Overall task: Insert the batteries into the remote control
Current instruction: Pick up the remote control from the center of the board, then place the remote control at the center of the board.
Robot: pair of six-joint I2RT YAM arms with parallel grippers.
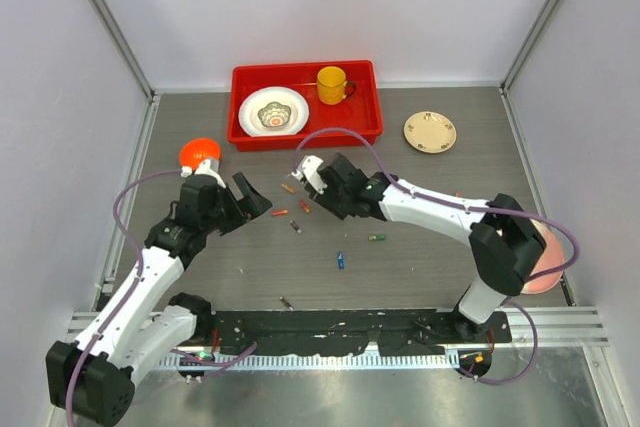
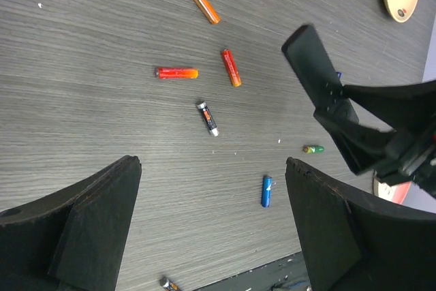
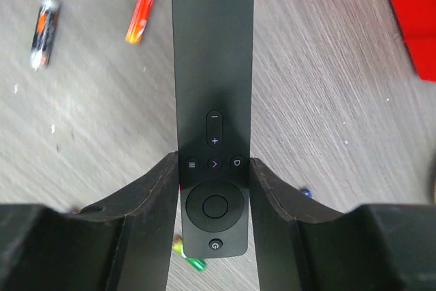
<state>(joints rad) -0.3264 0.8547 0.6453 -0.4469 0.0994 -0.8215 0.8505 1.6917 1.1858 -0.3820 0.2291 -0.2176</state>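
Observation:
The right gripper brings the remote control (image 3: pixel 212 66) down and back to a bare patch (image 3: pixel 142 146) between the dark and green batteries next, then releases it.
The remote control (image 3: pixel 212 66), a slim black bar with its buttons facing up, is clamped at its button end in my right gripper (image 3: pixel 213 165), which is shut on it above the table. The left wrist view shows the remote control (image 2: pixel 310 59) sticking out of the right gripper (image 2: pixel 368 134). Several batteries lie loose on the table: orange (image 2: pixel 204 4), orange-red (image 2: pixel 231 67), red (image 2: pixel 176 72), dark (image 2: pixel 208 118), green (image 2: pixel 313 148) and blue (image 2: pixel 266 191). My left gripper (image 2: pixel 211 163) hangs open over them, holding nothing. From above, the left gripper (image 1: pixel 255 199) and right gripper (image 1: pixel 325 187) face each other.
A red tray (image 1: pixel 305 67) at the back holds a white bowl (image 1: pixel 273 112) and a yellow mug (image 1: pixel 332 85). A beige plate (image 1: pixel 430 132) lies at the back right and an orange bowl (image 1: pixel 199 154) behind my left arm. One more battery (image 1: pixel 286 302) lies by the black rail (image 1: pixel 340 327).

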